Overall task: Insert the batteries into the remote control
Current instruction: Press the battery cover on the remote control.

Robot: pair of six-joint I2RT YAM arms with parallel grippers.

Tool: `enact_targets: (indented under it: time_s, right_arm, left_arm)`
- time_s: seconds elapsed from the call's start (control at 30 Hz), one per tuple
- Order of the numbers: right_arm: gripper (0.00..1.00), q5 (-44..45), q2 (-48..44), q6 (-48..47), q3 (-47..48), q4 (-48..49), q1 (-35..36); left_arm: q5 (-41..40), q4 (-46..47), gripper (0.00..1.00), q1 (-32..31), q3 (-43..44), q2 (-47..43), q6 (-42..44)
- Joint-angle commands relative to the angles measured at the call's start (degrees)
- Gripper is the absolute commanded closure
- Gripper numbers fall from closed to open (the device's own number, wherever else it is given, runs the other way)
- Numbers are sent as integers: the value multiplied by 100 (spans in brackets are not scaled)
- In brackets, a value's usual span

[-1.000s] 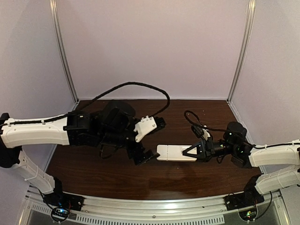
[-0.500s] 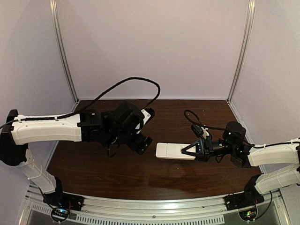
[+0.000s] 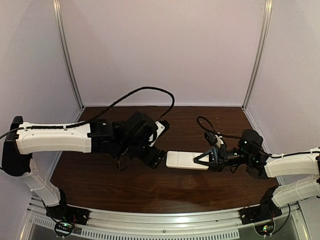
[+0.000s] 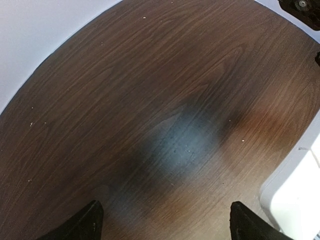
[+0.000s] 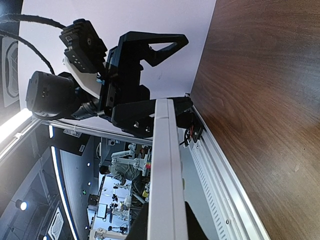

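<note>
My right gripper covers the remote's other end, so my left gripper needs to swing back toward the base and turn onto the near corner of the remote's loose end [image 3: 169, 165].
The white remote control [image 3: 185, 160] is held level high above the table by my right gripper [image 3: 207, 160], which is shut on its right end. In the right wrist view the remote [image 5: 164, 170] shows edge-on, running away from the fingers [image 5: 192, 227]. My left gripper [image 3: 156, 157] is open and empty, high over the table just left of the remote's free end. The left wrist view shows its two fingertips [image 4: 92, 220] apart over bare wood, with the remote's corner [image 4: 295, 195] at the lower right. The batteries are not in view.
The brown wooden table [image 3: 125, 182] is walled by white panels at the back and sides. A black cable [image 3: 140, 92] loops over the left arm. A metal rail [image 3: 160, 225] runs along the near edge.
My left wrist turned and swung; its gripper drew back from the remote, then came down close to the remote's left end. The right gripper shifted the remote slightly left.
</note>
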Motion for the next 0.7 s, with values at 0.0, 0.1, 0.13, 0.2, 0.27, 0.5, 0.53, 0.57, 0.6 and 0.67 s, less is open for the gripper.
enact_targets:
  time_s: [0.0,0.1,0.13,0.2,0.27,0.5,0.53,0.57,0.6,0.67]
  right_arm:
    - [100,64,-26,69,128,452,-1]
    - [100,70,-11,118,101,543,-1]
    - [100,72,-6,143,88,580,-1]
    - [100,73,2,170,75,605,7]
    - [100,90,6,183,57,630,16]
    - [100,65,69,179,73,691,140]
    - [100,57,80,174,80,705,166]
    - [100,52,98,163,82,699,180]
    - [100,46,112,161,82,711,198]
    - [100,37,148,156,74,746,222]
  left_arm:
    - [154,239,11,-119,55,171,-70]
    - [133,231,12,-176,111,268,-48]
    - [137,240,12,-176,126,284,-51]
    - [150,236,13,-204,163,334,-43]
    - [145,246,13,-221,198,377,-28]
    - [197,241,15,-312,366,548,115]
    - [227,241,15,-329,395,568,167]
    - [249,239,16,-351,422,592,216]
    - [302,239,16,-368,440,609,251]
    - [427,273,16,-403,478,636,336]
